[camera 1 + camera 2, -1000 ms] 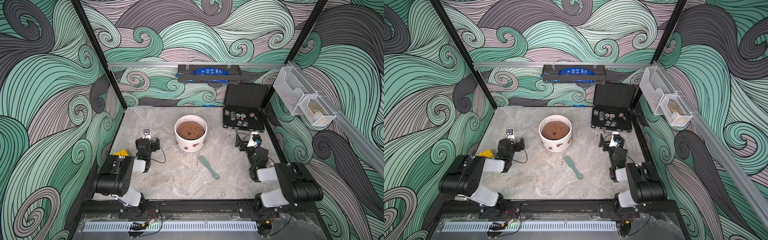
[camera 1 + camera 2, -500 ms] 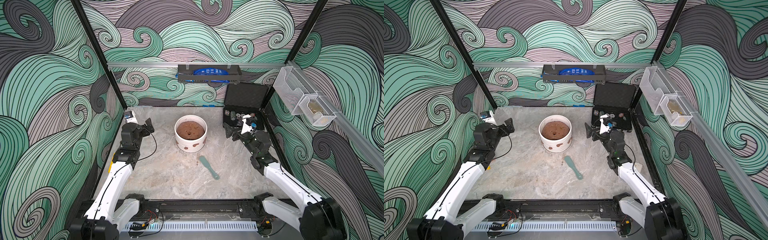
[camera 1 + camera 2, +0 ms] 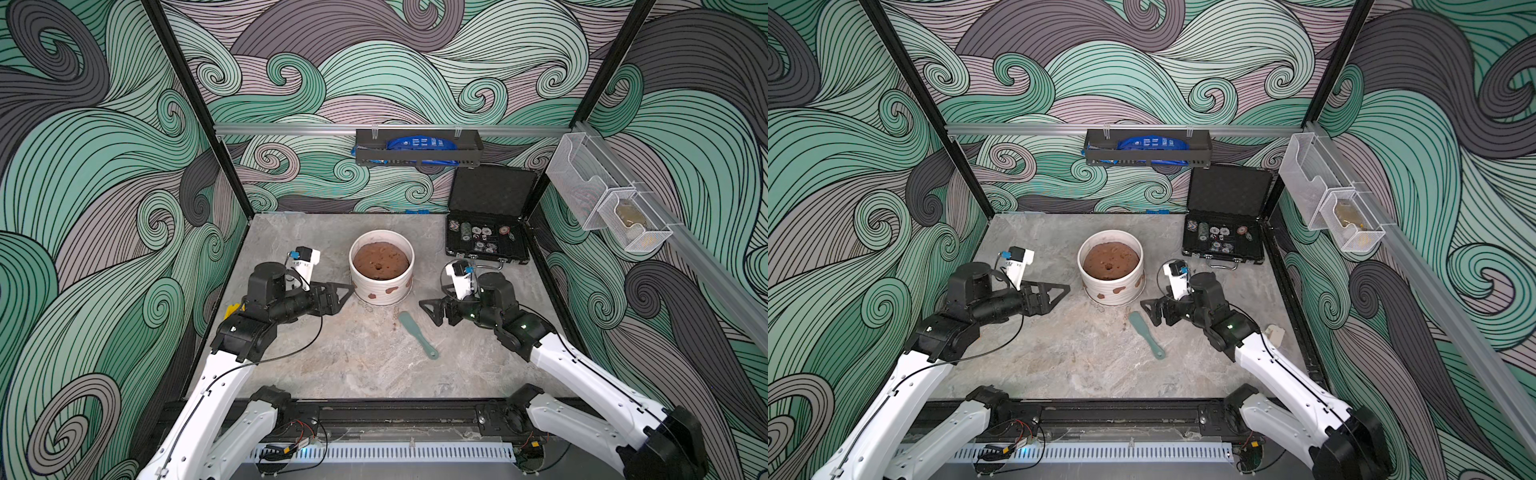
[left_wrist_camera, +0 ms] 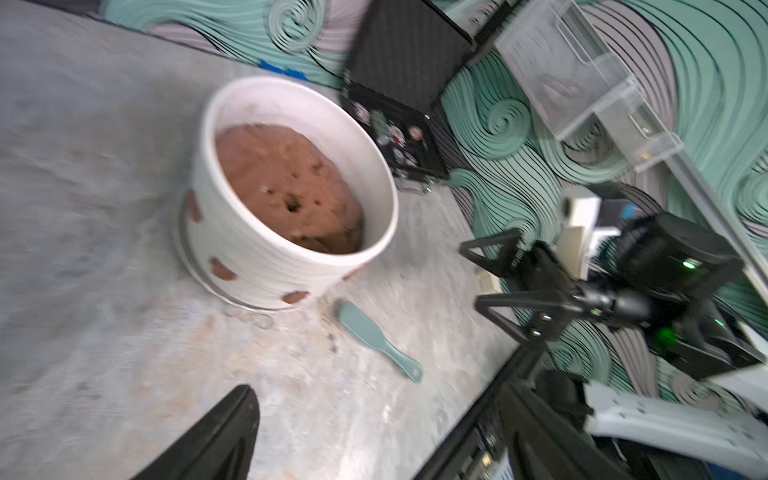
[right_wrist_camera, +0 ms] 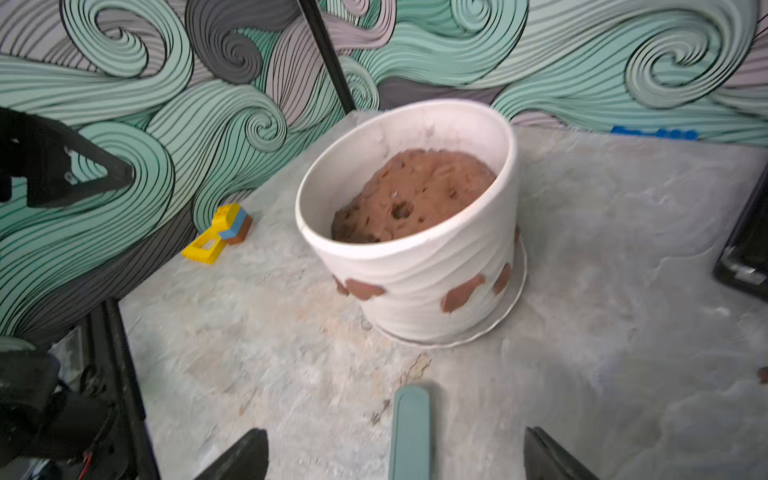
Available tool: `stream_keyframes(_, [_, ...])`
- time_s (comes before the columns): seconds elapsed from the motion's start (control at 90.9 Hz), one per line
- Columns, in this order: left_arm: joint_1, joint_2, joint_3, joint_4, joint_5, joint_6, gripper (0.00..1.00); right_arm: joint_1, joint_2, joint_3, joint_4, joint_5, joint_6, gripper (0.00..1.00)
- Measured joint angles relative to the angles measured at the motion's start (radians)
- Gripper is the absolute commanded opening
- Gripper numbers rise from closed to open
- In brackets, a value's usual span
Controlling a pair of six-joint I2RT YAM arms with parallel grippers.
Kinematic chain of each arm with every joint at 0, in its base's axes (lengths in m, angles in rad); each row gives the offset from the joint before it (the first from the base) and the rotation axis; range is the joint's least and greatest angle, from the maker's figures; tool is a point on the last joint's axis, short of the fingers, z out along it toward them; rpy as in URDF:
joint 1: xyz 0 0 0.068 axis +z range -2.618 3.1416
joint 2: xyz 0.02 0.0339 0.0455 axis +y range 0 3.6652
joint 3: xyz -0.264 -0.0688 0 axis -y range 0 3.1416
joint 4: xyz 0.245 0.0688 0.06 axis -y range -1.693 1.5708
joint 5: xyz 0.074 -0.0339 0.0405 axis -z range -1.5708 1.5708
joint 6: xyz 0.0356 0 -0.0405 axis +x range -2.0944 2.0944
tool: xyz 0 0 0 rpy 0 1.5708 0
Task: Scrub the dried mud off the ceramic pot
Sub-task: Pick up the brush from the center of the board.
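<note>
Next, the right gripper moves back and down and tips its fingers downward over the teal brush's handle (image 3: pixel 422 340), since that lies below the gripper and nearer my base.
The white ribbed ceramic pot (image 3: pixel 382 291) (image 3: pixel 1115 293) stands mid-table on a saucer, with a brown soil mound inside. Reddish-brown dried mud patches (image 3: pixel 390 290) (image 5: pixel 459 295) (image 4: pixel 220 270) dot its lower wall. A teal brush (image 3: pixel 417 334) (image 3: pixel 1146 334) lies flat in front of the pot, to its right. My left gripper (image 3: pixel 343 297) (image 3: pixel 1059 296) is open and empty, its tips just left of the pot wall. My right gripper (image 3: pixel 430 311) (image 5: pixel 395 461) is open just right of the brush head. The brush end (image 5: pixel 409 428) shows between its fingers, ungripped.
An open black case of poker chips (image 3: pixel 486 245) sits at the back right. A yellow toy (image 5: pixel 216 232) lies by the left wall. Clear plastic bins (image 3: pixel 602 203) hang on the right wall and a black shelf (image 3: pixel 417 156) on the back rail. A small white object (image 3: pixel 1275 332) lies at the right edge.
Both arms unfolded from their low rest pose, reached up and back, then swung inward. The left gripper now sits beside the pot, the right one beside the brush.
</note>
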State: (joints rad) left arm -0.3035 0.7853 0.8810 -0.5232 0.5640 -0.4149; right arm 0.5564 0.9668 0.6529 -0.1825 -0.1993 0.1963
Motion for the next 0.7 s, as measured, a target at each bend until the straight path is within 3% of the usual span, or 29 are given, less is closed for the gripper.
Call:
stream_keyframes(0.11, [-0.092,-0.019,-0.025,0.0,0.046,-0.043,0.94,0.095,0.011,-0.026,-0.055,0.075,0.035,0.98])
stream_keyframes(0.264, [-0.141,-0.03,-0.089,0.019,0.068,-0.089,0.94,0.183,0.073,-0.052,-0.082,0.146,0.066,0.86])
stream_keyframes(0.704, [-0.219,0.06,-0.167,0.102,0.051,-0.162,0.95,0.275,0.347,-0.097,-0.063,0.231,0.135,0.71])
